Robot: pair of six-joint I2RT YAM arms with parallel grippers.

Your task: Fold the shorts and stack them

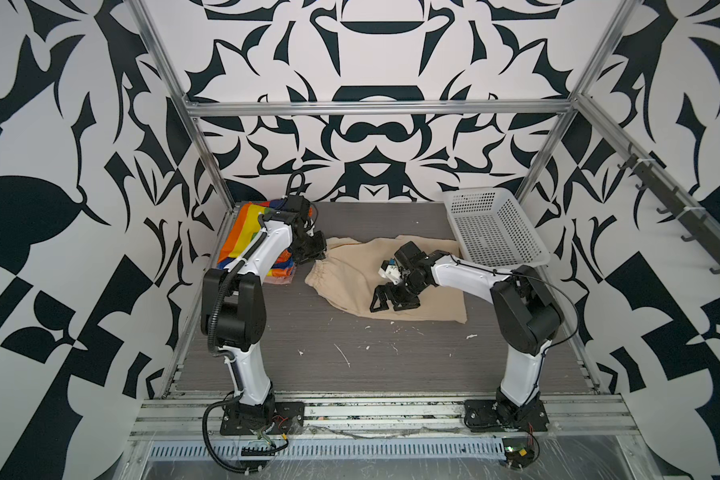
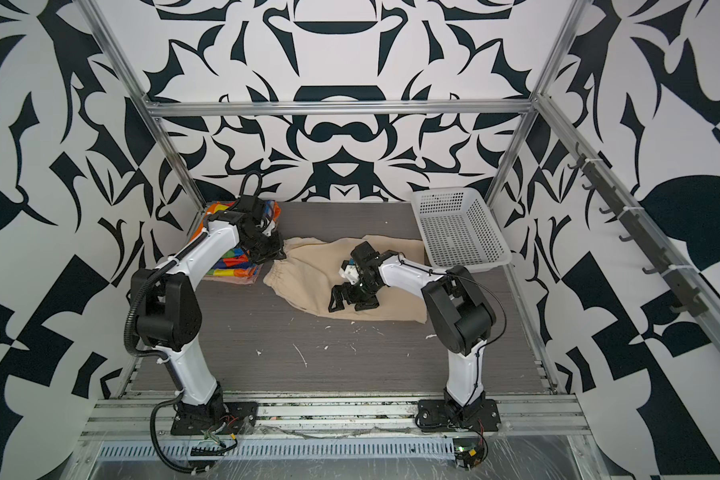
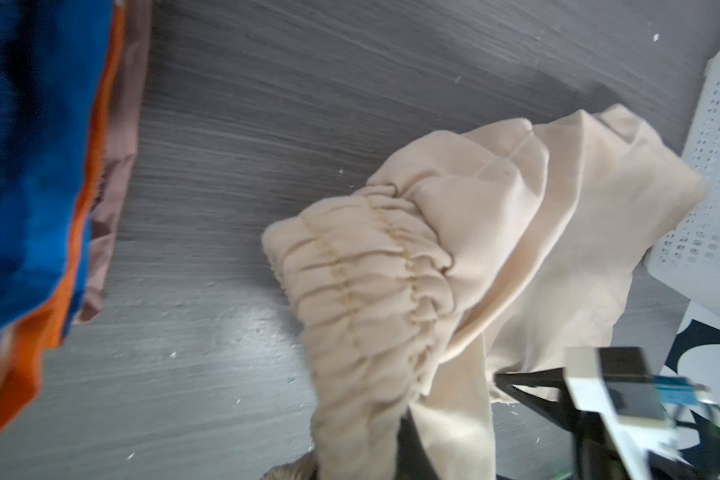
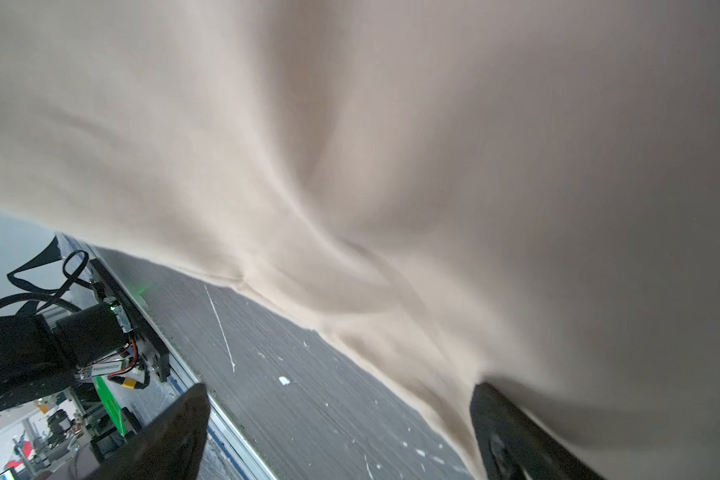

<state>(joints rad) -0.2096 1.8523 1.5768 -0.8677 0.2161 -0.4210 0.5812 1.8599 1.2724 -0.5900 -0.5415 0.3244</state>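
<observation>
The shorts still lie spread, so my left gripper will next swing the waistband's far corner across them and release it on the beige shorts' end by the basket [image 3: 648, 184].
The beige shorts [image 1: 391, 266] [image 2: 308, 274] lie spread across the middle of the table, gathered waist toward the left. My left gripper [image 1: 314, 253] [image 2: 273, 253] is shut on the waist's far corner; in the left wrist view the waistband [image 3: 371, 270] runs into the left gripper [image 3: 375, 457]. My right gripper [image 1: 391, 305] [image 2: 352, 303] stands open over the beige cloth's near edge. In the right wrist view one of the fingers [image 4: 508, 428] touches the cloth [image 4: 391, 124]. The rainbow-striped shorts [image 1: 242, 237] [image 3: 38, 166] lie folded at the back left on the salmon-pink shorts [image 1: 281, 279] [image 3: 117, 124].
A white perforated basket [image 1: 495, 232] [image 2: 458, 228] sits tilted at the back right, next to the beige cloth's far end. The grey table [image 1: 308, 332] is flecked with white scraps in front. Metal frame posts stand at the table's corners.
</observation>
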